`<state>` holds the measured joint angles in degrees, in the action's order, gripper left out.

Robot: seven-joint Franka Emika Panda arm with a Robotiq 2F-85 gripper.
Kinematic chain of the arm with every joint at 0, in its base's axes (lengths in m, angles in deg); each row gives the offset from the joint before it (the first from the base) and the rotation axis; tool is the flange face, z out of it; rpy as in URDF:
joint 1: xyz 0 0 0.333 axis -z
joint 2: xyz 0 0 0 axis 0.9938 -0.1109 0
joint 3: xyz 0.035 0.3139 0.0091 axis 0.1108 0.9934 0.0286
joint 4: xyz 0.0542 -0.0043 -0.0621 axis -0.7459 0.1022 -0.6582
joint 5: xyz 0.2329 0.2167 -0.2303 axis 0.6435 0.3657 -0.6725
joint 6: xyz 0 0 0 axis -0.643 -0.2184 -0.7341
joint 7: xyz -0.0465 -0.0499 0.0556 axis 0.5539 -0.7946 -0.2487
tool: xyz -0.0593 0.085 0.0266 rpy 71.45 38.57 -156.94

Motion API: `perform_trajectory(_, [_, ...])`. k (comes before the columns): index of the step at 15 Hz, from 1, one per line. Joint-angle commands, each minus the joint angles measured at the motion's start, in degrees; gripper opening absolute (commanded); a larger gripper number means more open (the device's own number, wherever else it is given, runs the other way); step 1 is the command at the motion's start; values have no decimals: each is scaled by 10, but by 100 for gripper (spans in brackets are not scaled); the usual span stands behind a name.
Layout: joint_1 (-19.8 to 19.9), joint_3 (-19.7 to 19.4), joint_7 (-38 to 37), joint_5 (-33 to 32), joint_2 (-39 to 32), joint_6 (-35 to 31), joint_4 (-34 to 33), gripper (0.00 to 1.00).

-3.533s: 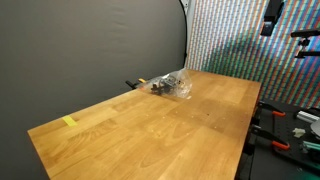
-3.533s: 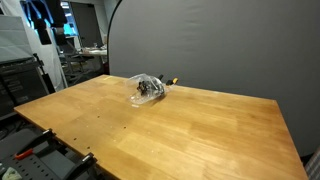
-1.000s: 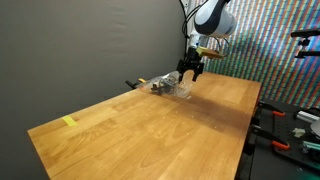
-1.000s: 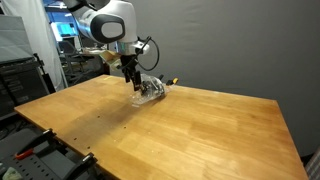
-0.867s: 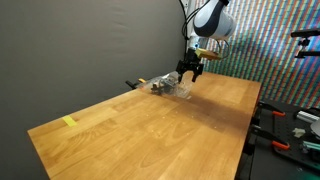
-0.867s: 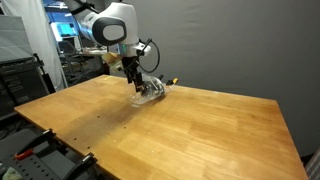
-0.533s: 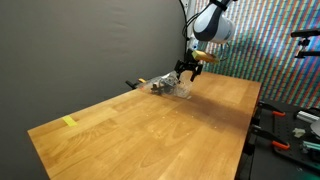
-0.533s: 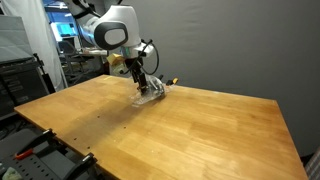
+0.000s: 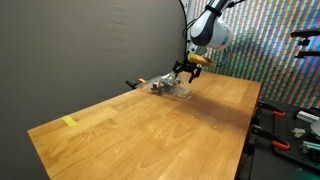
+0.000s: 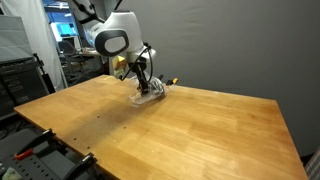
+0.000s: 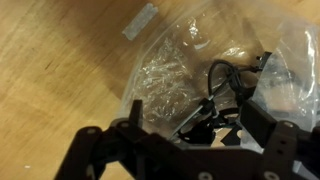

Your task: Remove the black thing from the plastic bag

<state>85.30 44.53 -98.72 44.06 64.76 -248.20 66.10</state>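
Note:
My gripper is open, and the black wiry thing inside the clear plastic bag [image 9: 171,87] shows between its fingers. My gripper will move down onto it next and close on it.
A crumpled clear plastic bag [image 9: 171,87] lies at the far side of the wooden table [image 9: 150,130], and shows in both exterior views [image 10: 151,93]. In the wrist view the bag [image 11: 165,70] fills the middle and right of the frame, with a black wiry thing [image 11: 225,85] inside it. My gripper [image 11: 198,118] is open and right down at the bag, one finger on each side of the black thing. In the exterior views the gripper [image 9: 181,72] [image 10: 145,84] is tilted over the bag's near end. I cannot tell whether the fingers touch the bag.
A black and orange clamp [image 9: 131,84] sits at the table's far edge beside the bag [image 10: 172,81]. A yellow tape piece [image 9: 69,122] lies near one corner. A dark backdrop [image 9: 90,50] stands right behind the table. A white label [image 11: 141,20] is on the table beside the bag.
The arm, 3.5 s ago at the upper left edge of exterior view 2, has come over the bag. In the last second the gripper dropped slightly and tilted toward the bag. The bag has not moved.

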Motion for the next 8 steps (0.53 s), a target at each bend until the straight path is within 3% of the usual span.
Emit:
perform_trajectory(1, [42, 46, 6, 55, -25, -33, -31, 100])
perform_trajectory(8, [88, 79, 8, 87, -57, -56, -60, 100])
